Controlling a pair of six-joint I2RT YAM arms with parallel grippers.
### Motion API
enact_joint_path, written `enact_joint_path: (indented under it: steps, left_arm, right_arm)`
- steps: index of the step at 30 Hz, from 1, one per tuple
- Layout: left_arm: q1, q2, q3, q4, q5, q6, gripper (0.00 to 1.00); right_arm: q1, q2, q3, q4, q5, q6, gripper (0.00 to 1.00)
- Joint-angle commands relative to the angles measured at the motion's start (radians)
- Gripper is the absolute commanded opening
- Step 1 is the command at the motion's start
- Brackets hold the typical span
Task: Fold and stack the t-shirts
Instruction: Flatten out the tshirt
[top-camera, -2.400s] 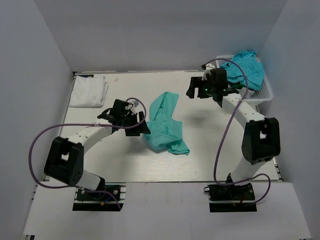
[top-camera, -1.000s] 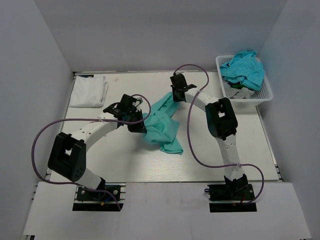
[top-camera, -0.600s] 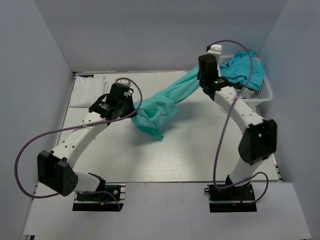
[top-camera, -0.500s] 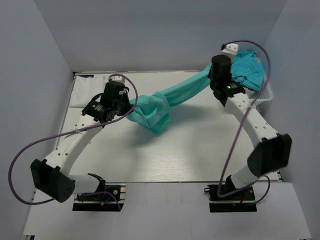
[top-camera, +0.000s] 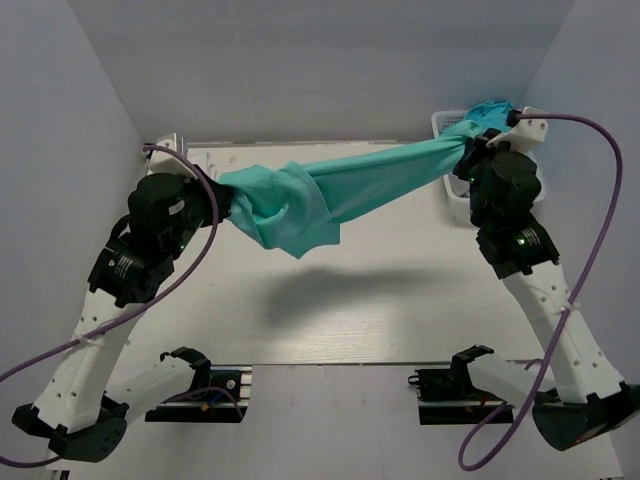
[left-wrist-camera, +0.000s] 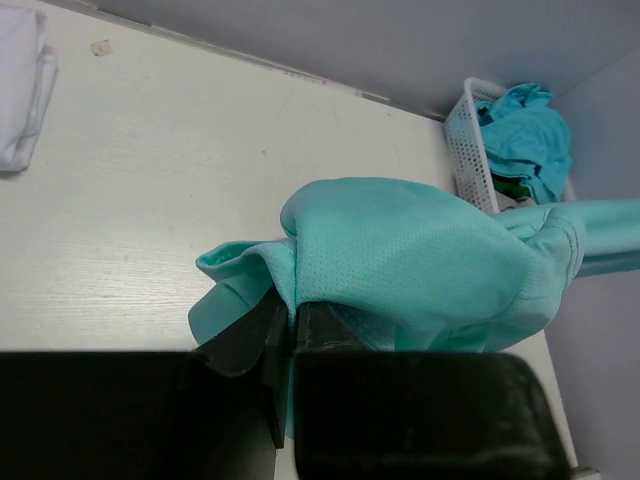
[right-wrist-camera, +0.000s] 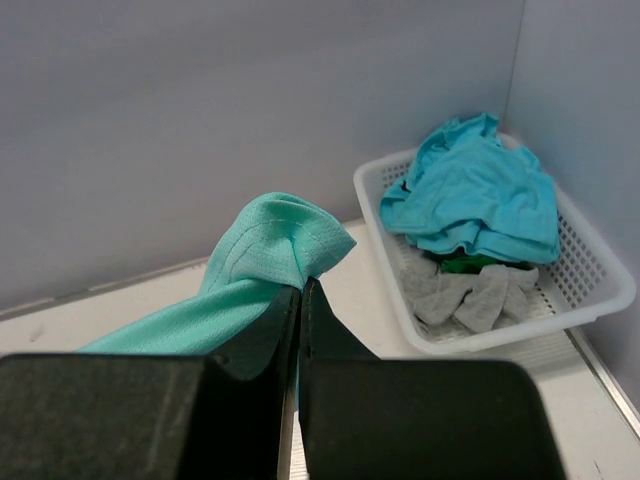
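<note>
The left gripper should next lower the bunched end onto the bare tabletop below it and release it there, as the shirt (right-wrist-camera: 270, 240) hangs in the air.
A mint green t-shirt (top-camera: 340, 190) hangs stretched in the air above the table between both arms, bunched and sagging near its left end. My left gripper (top-camera: 222, 200) is shut on that left end; in the left wrist view the cloth (left-wrist-camera: 400, 260) is pinched between the jaws of the left gripper (left-wrist-camera: 292, 315). My right gripper (top-camera: 462, 150) is shut on the shirt's right end, and a corner of the shirt (right-wrist-camera: 270, 240) sticks up out of the right gripper (right-wrist-camera: 301, 292). A folded white t-shirt (left-wrist-camera: 20, 90) lies at the table's far left.
The white lattice basket (right-wrist-camera: 592, 268) stands at the back right corner and holds a turquoise-blue t-shirt (right-wrist-camera: 480, 200) on top of a grey one (right-wrist-camera: 470, 290). In the top view the right arm hides most of the basket (top-camera: 440, 122). Grey walls close in the table.
Both arms have risen and swung apart, lifting the mint green t-shirt off the table and pulling it out into a long band. Both grippers have closed on it.
</note>
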Motion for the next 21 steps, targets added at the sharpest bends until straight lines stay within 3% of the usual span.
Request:
enact_joint_path:
  steps: [1, 5, 8, 12, 14, 17, 18, 19, 20, 21]
  left_arm:
    - [0.010, -0.023, 0.016, -0.033, -0.047, -0.003, 0.00]
    - [0.010, 0.070, -0.037, -0.033, -0.047, -0.062, 0.02]
    - [0.019, 0.160, -0.109, -0.016, -0.012, -0.076, 0.11]
    - [0.052, 0.421, -0.130, -0.004, -0.047, -0.085, 0.15]
    - [0.075, 0.618, -0.088, 0.042, -0.052, -0.067, 0.18]
    - [0.137, 0.833, 0.102, 0.042, -0.023, -0.027, 0.25]
    - [0.173, 0.987, 0.250, 0.024, -0.009, -0.017, 0.34]
    - [0.185, 1.066, 0.332, -0.001, -0.018, -0.017, 0.44]
    - [0.196, 1.143, 0.420, -0.035, -0.029, 0.002, 0.59]
    - [0.216, 1.291, 0.619, -0.137, -0.029, 0.002, 0.92]
  right_arm:
    - [-0.019, -0.048, -0.009, 0.037, 0.044, -0.025, 0.00]
    - [-0.021, 0.015, -0.038, -0.036, -0.028, 0.043, 0.00]
    - [-0.024, 0.119, -0.084, -0.074, -0.108, 0.113, 0.00]
    - [-0.038, 0.302, -0.114, -0.093, -0.166, 0.170, 0.00]
    - [-0.045, 0.458, -0.074, -0.102, -0.193, 0.173, 0.00]
    - [-0.062, 0.687, 0.055, -0.145, -0.225, 0.157, 0.00]
    - [-0.070, 0.734, 0.148, -0.175, -0.222, 0.170, 0.00]
    - [-0.071, 0.779, 0.193, -0.285, -0.207, 0.179, 0.05]
    - [-0.071, 0.889, 0.265, -0.307, -0.197, 0.180, 0.23]
    - [-0.071, 0.912, 0.315, -0.337, -0.196, 0.189, 0.63]
